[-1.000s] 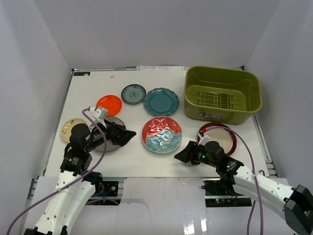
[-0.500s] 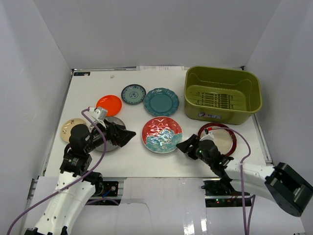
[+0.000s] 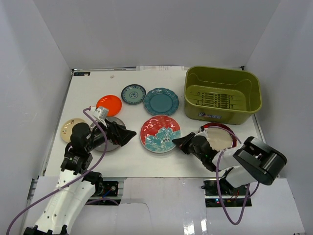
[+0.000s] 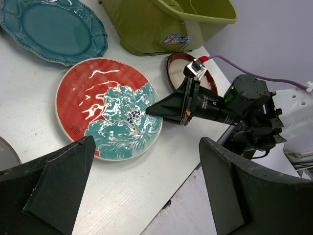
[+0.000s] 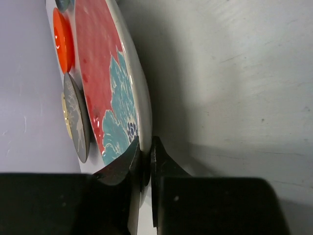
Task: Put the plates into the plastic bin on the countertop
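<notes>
My right gripper must next lift the red-teal plate above the bin's near side, then lower and release it inside the olive plastic bin (image 3: 220, 113), which stands empty outward of it.
The red-teal patterned plate (image 3: 159, 133) (image 4: 105, 107) (image 5: 105, 83) lies mid-countertop (image 3: 127, 161). My right gripper (image 3: 175, 142) (image 4: 149, 111) (image 5: 145, 156) is shut on its near-right rim, one finger above and one under the edge. My left gripper (image 3: 128, 135) (image 4: 146, 144) hovers open and empty left of that plate, over the grey plate (image 3: 113, 121). The olive plastic bin (image 3: 220, 113) (image 4: 146, 29) stands at the back right with no plates in it. A dark-red-rimmed cream plate (image 3: 222, 136) sits behind the right wrist.
A teal scalloped plate (image 3: 161, 101), a small teal-white plate (image 3: 133, 94) and an orange plate (image 3: 109, 105) lie toward the back. A beige plate (image 3: 67, 128) is at the left edge. Pale walls enclose the countertop on three sides.
My right gripper moved left to the red-teal plate's rim and shut on it, and the plate shifted slightly left. The left arm stayed put.
</notes>
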Motion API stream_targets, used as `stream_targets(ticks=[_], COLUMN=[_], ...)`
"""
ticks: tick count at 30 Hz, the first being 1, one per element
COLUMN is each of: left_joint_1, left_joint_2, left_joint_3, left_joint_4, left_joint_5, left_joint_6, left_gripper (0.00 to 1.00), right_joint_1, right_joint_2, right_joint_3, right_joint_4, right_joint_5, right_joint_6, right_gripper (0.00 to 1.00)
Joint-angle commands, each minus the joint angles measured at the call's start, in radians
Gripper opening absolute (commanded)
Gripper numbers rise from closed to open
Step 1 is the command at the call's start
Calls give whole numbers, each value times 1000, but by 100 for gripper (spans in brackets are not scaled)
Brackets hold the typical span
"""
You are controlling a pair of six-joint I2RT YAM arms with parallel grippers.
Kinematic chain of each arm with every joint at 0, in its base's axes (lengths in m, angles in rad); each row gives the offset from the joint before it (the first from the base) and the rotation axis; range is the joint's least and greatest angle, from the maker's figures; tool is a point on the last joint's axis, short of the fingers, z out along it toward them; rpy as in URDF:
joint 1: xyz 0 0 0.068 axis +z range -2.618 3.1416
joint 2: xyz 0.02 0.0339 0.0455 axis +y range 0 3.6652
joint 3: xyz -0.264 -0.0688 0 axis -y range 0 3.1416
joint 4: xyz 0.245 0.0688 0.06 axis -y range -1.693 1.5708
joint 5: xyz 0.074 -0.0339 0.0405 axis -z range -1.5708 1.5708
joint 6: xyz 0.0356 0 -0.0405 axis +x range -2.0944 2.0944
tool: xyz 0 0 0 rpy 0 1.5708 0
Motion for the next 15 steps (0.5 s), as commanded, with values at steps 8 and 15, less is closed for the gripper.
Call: stream_targets(ticks=[8,15], left_joint_1=[5,11], left_joint_2=[-44,-67], left_joint_3=[-9,-8], left_joint_4=[16,14], left_joint_5=[3,-12], left_joint_6=[1,0], left_gripper=[98,98], right_joint_1=[75,-87], right_joint_2=[-633,-746], right_joint_3=[19,531], right_joint_4=[-430,-828], right_joint_5=[72,4], right_joint_6=[-217,-575], right_gripper=[8,8])
